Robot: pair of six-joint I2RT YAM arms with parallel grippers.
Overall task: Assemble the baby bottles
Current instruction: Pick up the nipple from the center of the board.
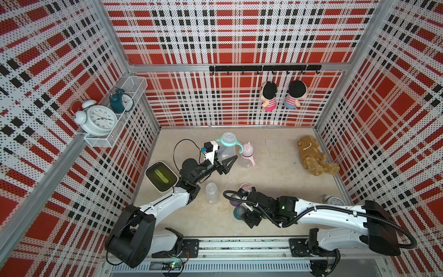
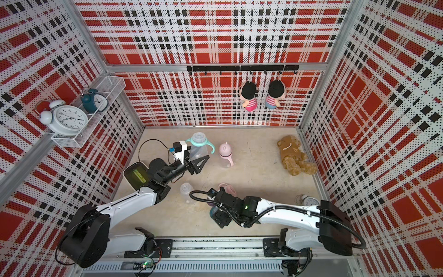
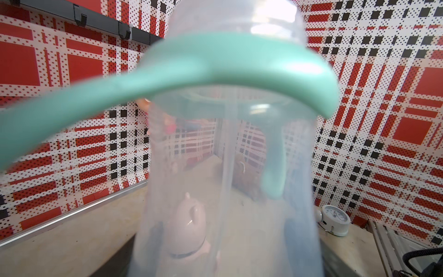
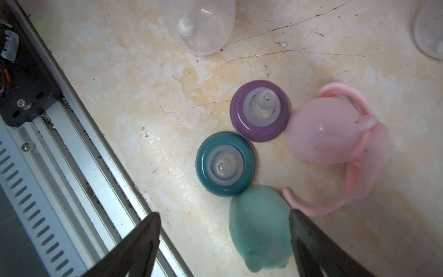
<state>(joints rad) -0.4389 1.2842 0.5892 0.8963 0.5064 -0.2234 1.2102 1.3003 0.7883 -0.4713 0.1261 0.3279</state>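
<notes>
The held bottle lacks a collar, so the right gripper will next move over and down around the rim of the teal collar (image 1: 238, 212) (image 4: 225, 164) below it, toward the bare bottle.
My left gripper (image 1: 228, 160) is shut on a clear baby bottle (image 1: 226, 150) with a teal handle ring (image 3: 215, 67) on its neck, held upright above the table; the bottle (image 3: 227, 167) fills the left wrist view. A capped pink bottle (image 1: 247, 156) stands just to its right. A bare clear bottle (image 1: 212, 193) stands near the middle. My right gripper (image 4: 224, 215) hangs open over loose parts: a teal dome cap (image 4: 260, 225) against one finger, a teal collar (image 4: 225, 164), a purple collar (image 4: 260, 110), a pink dome cap (image 4: 323, 132) and a pink handle ring (image 4: 354, 167).
A white bin (image 1: 161, 176) with a dark green inside sits at the left wall. A brown plush bear (image 1: 314, 156) lies at the right wall, and a small white alarm clock (image 1: 332, 199) stands behind my right arm. The metal rail (image 4: 72, 167) runs along the front edge.
</notes>
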